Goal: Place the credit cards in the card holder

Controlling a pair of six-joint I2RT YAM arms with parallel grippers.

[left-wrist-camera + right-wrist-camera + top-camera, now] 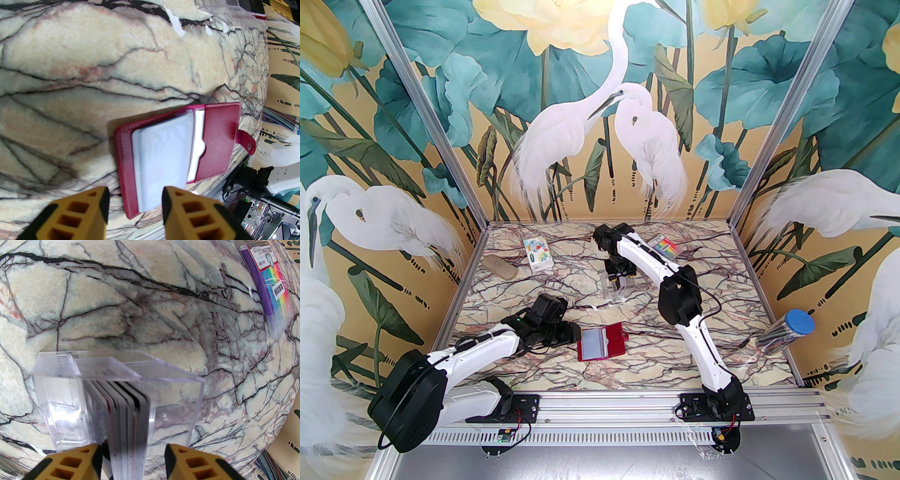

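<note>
The robot's right gripper has several cards between its fingers, so it will next move sideways toward the end card in the clear box [613, 295].
The card holder [615, 346] lies open and flat on the marble table near the front centre, dark red with pale clear sleeves and a snap tab. In the left wrist view the card holder [218, 140] sits just ahead of my left gripper [134, 201], whose fingers stand apart over its near edge, holding nothing. That left gripper [574, 333] is at the holder's left side. Several credit cards [124, 408] stand on edge in a clear plastic box [173, 390]. My right gripper [133, 458] straddles the stack with a gap showing at the right finger. From above, the right gripper [620, 282] hangs over the clear box [613, 295].
A rainbow-striped packet [665, 246] lies at the back right, also the rainbow packet [276, 291]. A white patterned box [537, 254] and a tan stone-like lump [500, 268] sit at the back left. A clear tube with a blue lid [787, 330] stands by the right wall.
</note>
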